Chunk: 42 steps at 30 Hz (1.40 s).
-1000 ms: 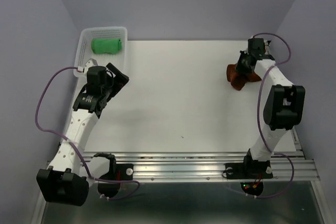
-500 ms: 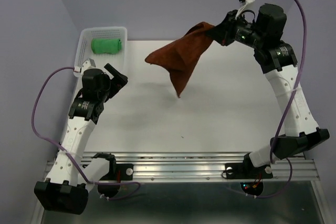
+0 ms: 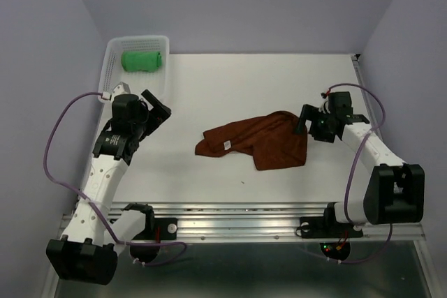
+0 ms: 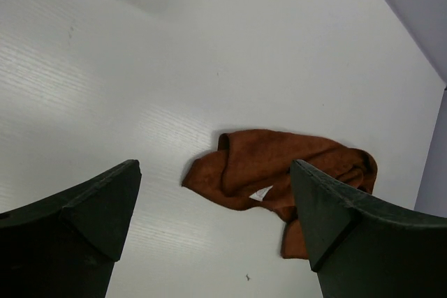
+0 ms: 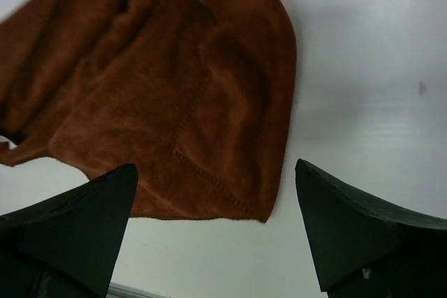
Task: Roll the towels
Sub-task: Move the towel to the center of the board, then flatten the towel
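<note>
The towel's tagged end lies crumpled, so I will move my left gripper to the right in the top view and down onto the towel's hemmed edge beside the tag.
The rust-brown towel (image 3: 255, 141) lies loosely crumpled and partly spread on the white table, right of centre, a white tag showing on it. My right gripper (image 3: 305, 125) hovers at its right edge, open, with nothing between the fingers; in the right wrist view the towel (image 5: 174, 88) fills the space ahead of the open gripper (image 5: 216, 169). The bright green towel (image 3: 143, 59) sits rolled inside the basket. My left gripper (image 3: 159, 108) stands open at the table's left, apart from both towels; its wrist view shows the brown towel (image 4: 279, 169) beyond the open gripper (image 4: 211, 167).
A white mesh basket (image 3: 112, 57) stands at the far left corner of the table. Grey walls close in the back and both sides. An aluminium rail (image 3: 244, 218) with the arm bases runs along the near edge.
The right gripper lifted the brown towel from the far right, swung it out over the table and let it go. The towel now lies spread near the centre. The left arm barely moved.
</note>
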Available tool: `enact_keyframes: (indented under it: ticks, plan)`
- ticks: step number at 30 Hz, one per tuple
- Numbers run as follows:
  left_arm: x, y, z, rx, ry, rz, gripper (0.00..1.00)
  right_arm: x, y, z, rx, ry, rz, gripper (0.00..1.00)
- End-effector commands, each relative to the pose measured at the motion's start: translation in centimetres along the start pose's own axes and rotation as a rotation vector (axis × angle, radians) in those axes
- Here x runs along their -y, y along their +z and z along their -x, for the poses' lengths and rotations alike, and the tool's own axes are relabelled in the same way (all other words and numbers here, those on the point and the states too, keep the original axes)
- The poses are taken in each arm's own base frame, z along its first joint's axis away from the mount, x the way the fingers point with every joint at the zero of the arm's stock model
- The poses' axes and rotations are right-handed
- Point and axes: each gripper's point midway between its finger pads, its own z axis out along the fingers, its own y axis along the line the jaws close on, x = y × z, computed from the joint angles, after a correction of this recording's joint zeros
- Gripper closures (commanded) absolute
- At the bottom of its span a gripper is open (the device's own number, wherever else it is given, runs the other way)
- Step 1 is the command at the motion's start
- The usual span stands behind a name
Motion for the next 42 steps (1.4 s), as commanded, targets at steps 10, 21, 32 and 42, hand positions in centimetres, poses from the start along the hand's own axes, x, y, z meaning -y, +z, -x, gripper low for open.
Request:
enact_keyframes:
  ticks: [10, 21, 32, 42]
  plan:
    - [2.3, 4.2, -8.4, -0.282, 0.079, -0.111, 0.01, 2.1, -5.0, 0.1, 0.138, -0.025, -0.194, 0.00]
    - [6.0, 6.1, -16.8, -0.452, 0.254, -0.186, 0.10, 1.5, -4.4, -0.3, 0.133, -0.008, -0.157, 0.00]
    - [6.0, 9.2, -20.6, -0.507, 0.518, -0.147, 0.41, 2.4, -3.6, -1.0, 0.099, -0.010, -0.190, 0.00]
    - [4.5, 10.6, -22.1, -0.519, 0.609, -0.059, 0.43, 2.6, -3.6, -0.9, 0.100, -0.016, -0.199, 0.00]
